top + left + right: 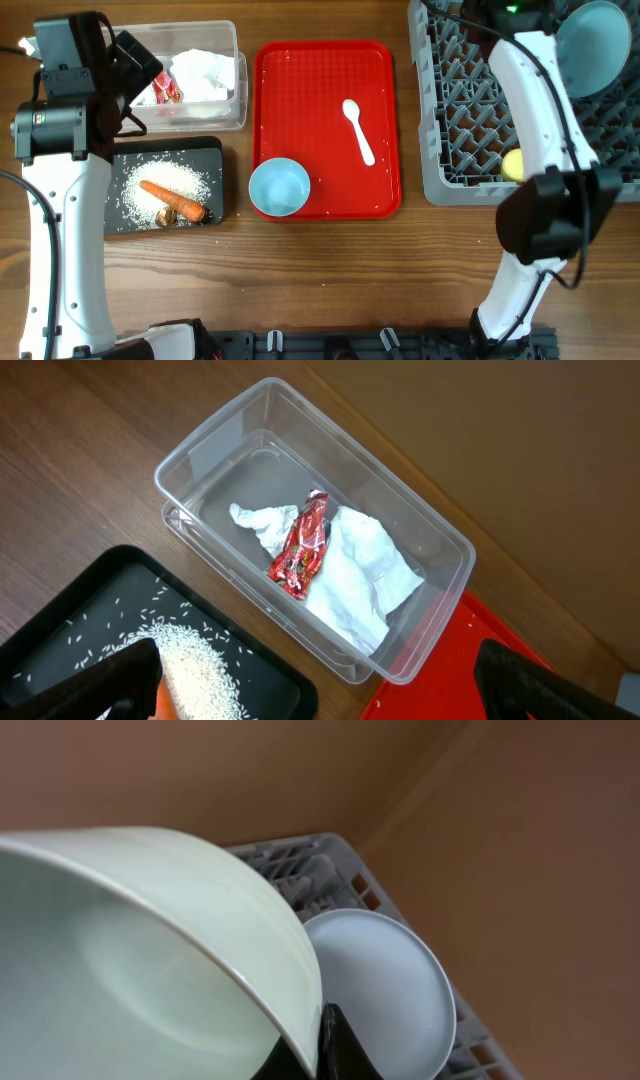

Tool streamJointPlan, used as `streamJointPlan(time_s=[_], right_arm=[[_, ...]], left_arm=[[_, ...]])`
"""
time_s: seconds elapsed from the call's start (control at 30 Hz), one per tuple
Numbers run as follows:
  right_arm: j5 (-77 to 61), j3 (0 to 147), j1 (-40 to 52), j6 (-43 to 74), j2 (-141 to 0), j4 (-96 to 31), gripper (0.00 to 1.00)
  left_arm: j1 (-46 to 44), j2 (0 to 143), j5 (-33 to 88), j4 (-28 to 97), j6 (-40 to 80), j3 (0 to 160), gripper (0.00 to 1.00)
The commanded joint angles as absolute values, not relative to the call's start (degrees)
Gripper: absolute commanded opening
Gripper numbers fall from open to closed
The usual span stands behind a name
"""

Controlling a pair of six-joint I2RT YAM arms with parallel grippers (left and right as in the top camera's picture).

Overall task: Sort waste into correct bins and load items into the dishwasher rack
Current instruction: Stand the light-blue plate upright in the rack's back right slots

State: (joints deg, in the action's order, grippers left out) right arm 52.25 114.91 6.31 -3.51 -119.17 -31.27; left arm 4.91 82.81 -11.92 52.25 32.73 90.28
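Observation:
Next, my right gripper should carry the bowl down toward the rack's side by the red tray, as the light blue plate [594, 47] [390, 990] occupies part of the rack.
My left gripper [135, 62] [330, 695] is open and empty above the near edge of the clear tub [232, 110] [200, 450]. The tub holds the white napkin [205, 72] [365, 575] and red wrapper [165, 93] [305, 545]. The black tray [215, 150] [60, 600] holds rice [180, 180] [195, 660], the carrot [172, 197] and a brown scrap [165, 216]. My right gripper [325, 1050] is shut on the rim of the mint green bowl [595, 45] [150, 960], held over the grey rack [450, 150] [300, 870]. A light blue plate [390, 990] and the yellow cup [513, 165] are in the rack.
The flat red tray [300, 110] [480, 700] lies between the bins and the rack. It carries the white spoon [358, 130] and the light blue bowl [279, 187] at its front left corner. My right arm crosses the rack's front edge.

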Motion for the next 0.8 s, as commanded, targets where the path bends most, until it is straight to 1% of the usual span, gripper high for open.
streamJointPlan(time_s=[0.0, 0.1, 0.2, 0.27, 0.43, 0.77], right_arm=[[58.0, 114.7, 6.2, -15.4, -124.0, -26.9, 0.04], [59.1, 114.7, 6.2, -21.3, -127.4, -23.1, 0.04], [65.3, 114.7, 6.2, -25.3, -130.7, -20.5, 0.04], [67.1, 114.7, 6.1, -27.2, -132.6, -17.3, 0.04], [67.1, 114.7, 5.9, -26.9, -134.2, -15.1, 0.04], [69.3, 114.7, 6.0, -26.8, -137.4, -15.7, 0.06]], left_arm=[[5.1, 81.9, -11.8, 52.2, 33.5, 90.3, 1.0], [5.1, 81.9, -11.8, 52.2, 33.5, 90.3, 1.0], [5.1, 81.9, -11.8, 52.2, 33.5, 90.3, 1.0], [5.1, 81.9, -11.8, 52.2, 33.5, 90.3, 1.0], [5.1, 81.9, -11.8, 52.2, 33.5, 90.3, 1.0], [5.1, 81.9, -11.8, 52.2, 33.5, 90.3, 1.0]])
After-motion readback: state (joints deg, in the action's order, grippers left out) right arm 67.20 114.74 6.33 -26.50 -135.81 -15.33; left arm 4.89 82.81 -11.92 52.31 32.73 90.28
